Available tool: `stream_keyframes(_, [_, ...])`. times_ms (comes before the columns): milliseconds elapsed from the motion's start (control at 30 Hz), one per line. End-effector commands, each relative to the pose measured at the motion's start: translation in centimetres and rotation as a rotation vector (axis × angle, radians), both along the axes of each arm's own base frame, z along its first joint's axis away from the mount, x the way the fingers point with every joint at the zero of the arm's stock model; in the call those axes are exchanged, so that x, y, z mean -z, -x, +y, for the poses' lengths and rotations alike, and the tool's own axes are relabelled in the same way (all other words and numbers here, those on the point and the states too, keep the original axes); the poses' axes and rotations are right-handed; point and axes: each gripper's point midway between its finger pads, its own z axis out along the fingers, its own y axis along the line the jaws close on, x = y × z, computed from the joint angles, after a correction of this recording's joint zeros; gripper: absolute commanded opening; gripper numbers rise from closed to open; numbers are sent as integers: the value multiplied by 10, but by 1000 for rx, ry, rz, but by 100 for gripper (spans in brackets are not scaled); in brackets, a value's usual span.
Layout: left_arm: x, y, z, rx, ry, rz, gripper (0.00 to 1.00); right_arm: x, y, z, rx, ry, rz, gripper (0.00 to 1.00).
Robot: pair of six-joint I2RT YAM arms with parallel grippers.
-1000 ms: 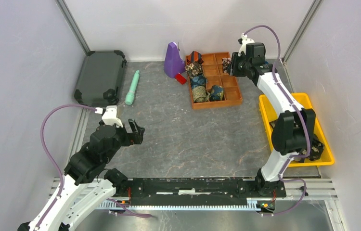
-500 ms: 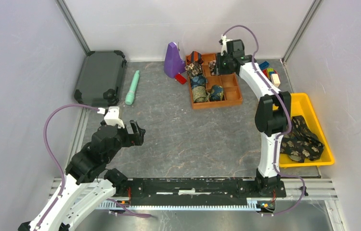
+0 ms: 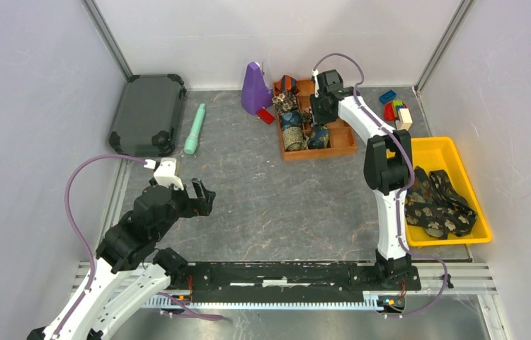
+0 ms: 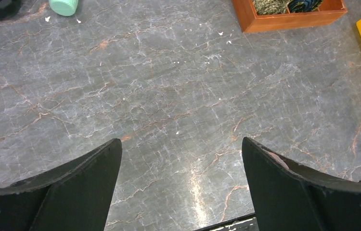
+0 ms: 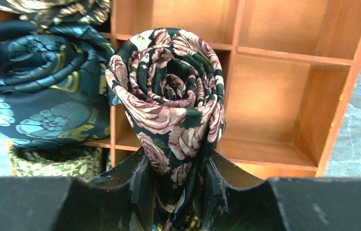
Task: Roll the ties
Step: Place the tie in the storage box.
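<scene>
I will next lower my right gripper over the box's middle section beside the blue paisley tie and release the rolled dark tie, as that section is empty under the dark tie.
My right gripper point(image 5: 177, 168) is shut on a rolled dark tie with pink roses point(image 5: 169, 96) and holds it over the middle compartments of the brown wooden box point(image 3: 340, 142). In the top view the gripper point(image 3: 317, 112) is above the box. Rolled ties sit in the box's left compartments: a blue paisley one point(image 5: 34, 91) and a greenish one point(image 5: 48, 161), also seen from above point(image 3: 293, 134). Unrolled dark ties point(image 3: 436, 205) lie in the yellow bin point(image 3: 454, 152). My left gripper point(image 4: 181, 178) is open and empty above bare table point(image 3: 199, 198).
A purple object point(image 3: 254, 86) and a red block point(image 3: 266, 115) stand left of the box. A mint green cylinder point(image 3: 195, 129) and a dark case point(image 3: 147, 113) lie at the back left. Coloured toy blocks point(image 3: 394, 110) sit at the back right.
My right arm has swung left from the box's back right corner to over its middle, carrying the rose tie. The ties in the yellow bin came into fuller view. The left arm has barely moved.
</scene>
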Motion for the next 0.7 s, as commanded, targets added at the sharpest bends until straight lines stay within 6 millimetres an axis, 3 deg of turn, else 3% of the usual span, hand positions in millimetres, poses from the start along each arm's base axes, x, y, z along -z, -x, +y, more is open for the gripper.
stream_keyframes(0, [-8,-3,-4,44,-17,-50,100,-20,-9,-16,21,86,-34,0])
stream_keyframes(167, [-8,-2,-4,48,-16,-52,100,-10,-4,-9,-32,76,27,0])
stream_keyframes(433, [-8,-2,-5,55,-14,-52,100,33,15,-9,-95,105,162,0])
stream_keyframes(667, [-7,-3,-6,55,-18,-47,100,42,14,-7,-108,100,172,0])
